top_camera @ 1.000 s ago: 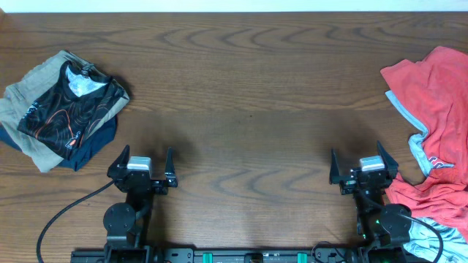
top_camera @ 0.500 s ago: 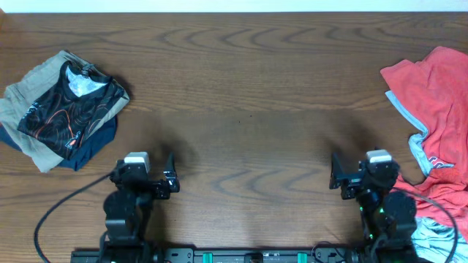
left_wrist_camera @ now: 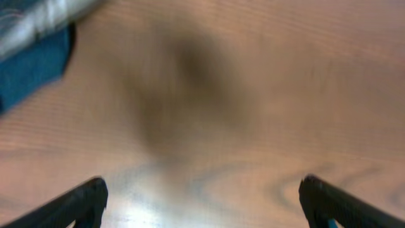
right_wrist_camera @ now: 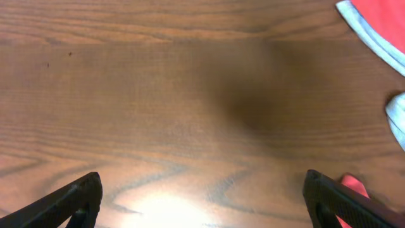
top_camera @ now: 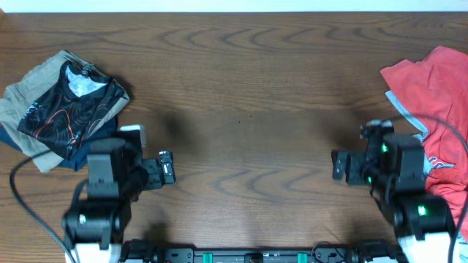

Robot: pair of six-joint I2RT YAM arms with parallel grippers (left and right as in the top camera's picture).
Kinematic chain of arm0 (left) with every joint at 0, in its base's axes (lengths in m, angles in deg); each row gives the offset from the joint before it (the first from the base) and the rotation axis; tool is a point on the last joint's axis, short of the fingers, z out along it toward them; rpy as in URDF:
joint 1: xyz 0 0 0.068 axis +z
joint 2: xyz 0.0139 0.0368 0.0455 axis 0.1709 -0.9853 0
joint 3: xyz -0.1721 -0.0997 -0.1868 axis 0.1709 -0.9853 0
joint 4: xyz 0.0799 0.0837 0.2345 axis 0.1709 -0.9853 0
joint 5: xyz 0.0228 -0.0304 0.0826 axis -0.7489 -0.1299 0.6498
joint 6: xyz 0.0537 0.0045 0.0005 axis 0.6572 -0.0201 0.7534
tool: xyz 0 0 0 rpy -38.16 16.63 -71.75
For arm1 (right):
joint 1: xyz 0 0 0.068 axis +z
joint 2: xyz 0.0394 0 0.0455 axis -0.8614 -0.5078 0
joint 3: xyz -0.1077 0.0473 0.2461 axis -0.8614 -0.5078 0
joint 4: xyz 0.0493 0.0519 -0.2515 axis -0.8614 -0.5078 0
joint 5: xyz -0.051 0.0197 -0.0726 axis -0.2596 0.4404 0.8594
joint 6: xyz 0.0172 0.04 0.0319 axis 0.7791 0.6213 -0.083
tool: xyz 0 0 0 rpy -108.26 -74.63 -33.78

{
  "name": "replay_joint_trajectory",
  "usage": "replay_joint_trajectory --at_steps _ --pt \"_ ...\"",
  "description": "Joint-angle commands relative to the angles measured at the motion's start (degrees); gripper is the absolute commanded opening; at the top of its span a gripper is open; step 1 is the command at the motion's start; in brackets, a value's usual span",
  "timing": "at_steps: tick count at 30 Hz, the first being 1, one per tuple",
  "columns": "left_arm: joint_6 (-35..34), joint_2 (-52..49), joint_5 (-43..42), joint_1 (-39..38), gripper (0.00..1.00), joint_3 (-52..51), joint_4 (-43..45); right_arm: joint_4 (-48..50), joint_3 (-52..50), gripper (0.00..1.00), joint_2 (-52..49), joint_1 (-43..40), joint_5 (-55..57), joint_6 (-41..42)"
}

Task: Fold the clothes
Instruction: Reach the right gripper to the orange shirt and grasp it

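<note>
My right gripper turns and lowers toward the right in the overhead view next, onto the shirt's coral-red fold [right_wrist_camera: 354,185], since its tip juts out over bare wood.
The coral-red T-shirt [top_camera: 442,102] lies crumpled at the table's right edge, with pale grey-blue inner hem showing. Its corner shows at the top right of the right wrist view [right_wrist_camera: 386,12]. My right gripper [top_camera: 363,165] is open and empty over bare wood, just left of the shirt, and its fingers [right_wrist_camera: 202,193] stand wide apart. My left gripper [top_camera: 143,165] is open and empty over bare wood at the left, and its fingers [left_wrist_camera: 202,196] are wide apart in a blurred view.
A stack of folded clothes [top_camera: 44,124] lies at the far left, topped by a black shirt with orange lines [top_camera: 69,109]. Its blue layer shows in the left wrist view [left_wrist_camera: 31,63]. Dark wooden table [top_camera: 248,95]; arm bases stand at the front edge.
Both arms have lifted off their rest pose, but their grippers have barely shifted. Both grippers stay open. The clothes have not moved.
</note>
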Motion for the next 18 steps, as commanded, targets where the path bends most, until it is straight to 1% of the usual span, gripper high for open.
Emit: replay_joint_trajectory --at_steps 1,3,4,6,7,10,13,18 --pt "-0.52 -5.27 -0.85 0.15 0.98 4.74 -3.52 -0.13 2.54 0.99 -4.63 -0.44 -2.36 1.92" --pt "-0.55 -7.72 -1.05 0.15 0.98 5.09 -4.5 -0.66 2.4 0.99 -7.1 -0.61 -0.48 2.58" --pt "-0.55 -8.74 -1.05 0.15 0.98 5.09 -5.16 -1.27 2.32 0.99 -8.37 -0.87 2.56 5.35" --pt "-0.55 -10.32 -1.05 0.15 0.98 5.09 -6.12 -3.48 2.23 0.99 -10.86 -1.64 10.75 13.75" --pt "-0.55 -11.15 -1.05 0.15 0.98 5.09 -6.58 -5.62 2.21 0.99 -12.7 -2.38 16.5 19.74" --pt "-0.55 -12.92 -1.05 0.13 0.98 5.09 -7.26 -8.24 1.38 0.99 -17.0 -4.61 24.52 28.44" --pt "-0.55 -13.73 -1.05 0.15 0.98 5.09 -7.63 -7.26 -0.48 0.99 -20.63 -7.1 25.73 30.49" --pt "-0.55 -14.12 -1.05 0.15 0.98 5.09 -7.63 -2.34 -5.4 0.99 -25.0 -11.28 25.55 31.76"
